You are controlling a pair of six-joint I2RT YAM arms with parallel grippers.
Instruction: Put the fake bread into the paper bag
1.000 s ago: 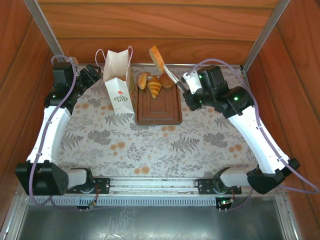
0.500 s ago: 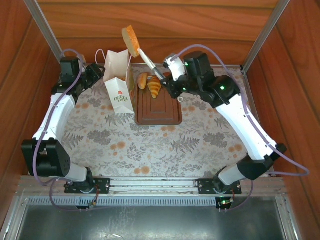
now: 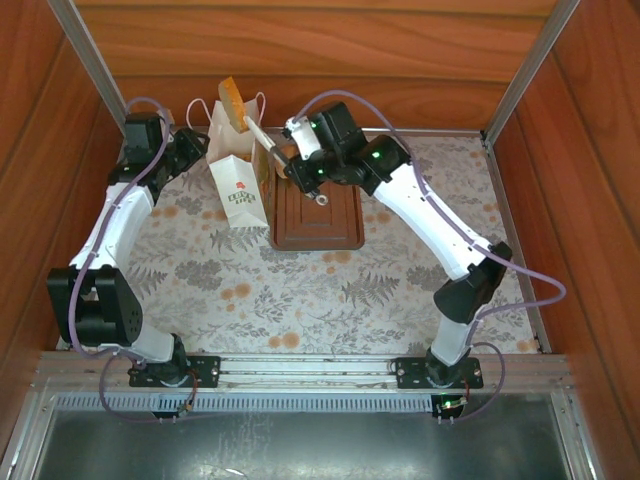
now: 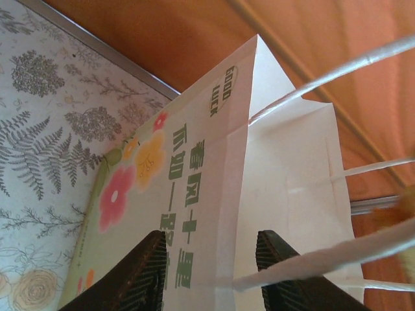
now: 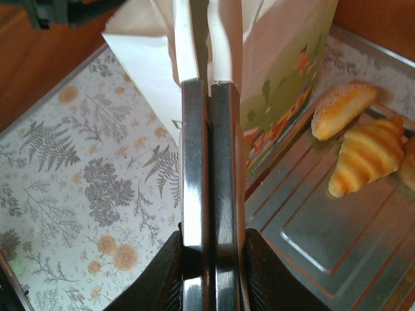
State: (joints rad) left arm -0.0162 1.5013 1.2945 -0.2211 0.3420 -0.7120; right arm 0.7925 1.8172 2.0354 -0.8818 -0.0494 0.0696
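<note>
Next, my right gripper lowers the tongs to the bag's opening (image 3: 226, 131) (image 5: 146, 21) and releases the golden slice from them, as the bag lies open under the slice, past the tongs' ends.
The white paper bag (image 3: 238, 185) stands upright at the back left, its flowered side (image 4: 194, 175) close in the left wrist view. My left gripper (image 3: 192, 148) (image 4: 207, 243) is open at the bag's left side, with the bag's folded edge between its fingers. My right gripper (image 3: 293, 160) (image 5: 209, 240) is shut on the thin metal tongs (image 3: 262, 140) (image 5: 207, 129). The tongs pinch a golden slice of fake bread (image 3: 232, 103) right above the bag's mouth. A sugared bun (image 5: 342, 107) and a croissant (image 5: 366, 155) lie on the tray.
The brown rectangular tray (image 3: 320, 220) (image 5: 311, 240) sits just right of the bag, partly under my right arm. Wooden walls close in the back and both sides. The bag's loop handles (image 4: 337, 65) stick up around its mouth. Floral cloth covers the table (image 3: 300, 290).
My right arm has swung left, carrying the tongs and bread slice from above the tray to above the bag's mouth. The left arm has drawn up beside the bag.
</note>
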